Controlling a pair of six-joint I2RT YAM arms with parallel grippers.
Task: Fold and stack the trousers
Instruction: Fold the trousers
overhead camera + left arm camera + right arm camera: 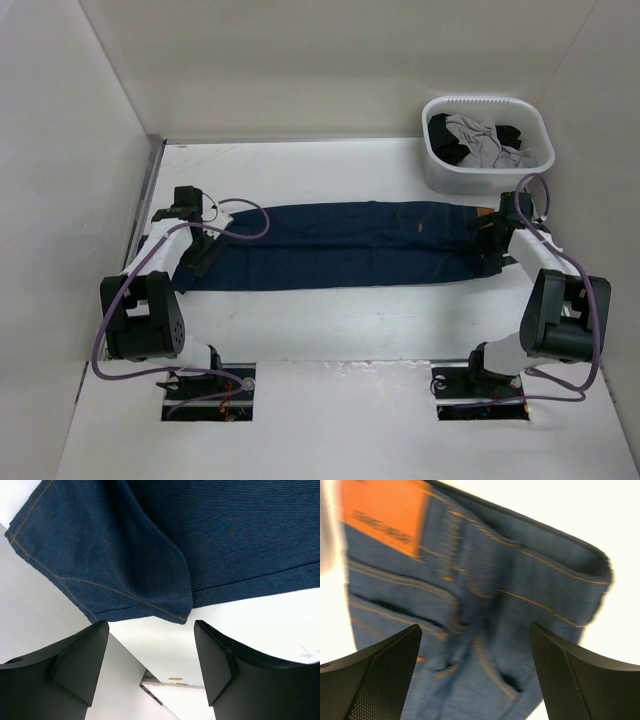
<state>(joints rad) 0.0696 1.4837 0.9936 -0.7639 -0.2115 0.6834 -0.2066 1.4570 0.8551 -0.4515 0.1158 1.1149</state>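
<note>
My left gripper lowers its open fingers around the trousers' stitched hem corner [182, 616] below it next and closes, since this corner sticks out onto bare white tabletop.
The dark navy jeans [350, 245] lie flat across the table, folded lengthwise, leg hems at the left and waistband at the right. My left gripper [205, 255] is open just above the leg hems [125, 555], nothing between its fingers. My right gripper [490, 245] is open over the waistband end; in its wrist view I see the orange patch [382, 512], orange-stitched seams and pocket [485, 625] between its spread fingers, not touching them.
A white basket [487, 165] holding grey/white and black garments stands at the back right, close behind the right arm. White walls enclose the table on the left, back and right. A metal strip [145, 205] runs along the left edge.
</note>
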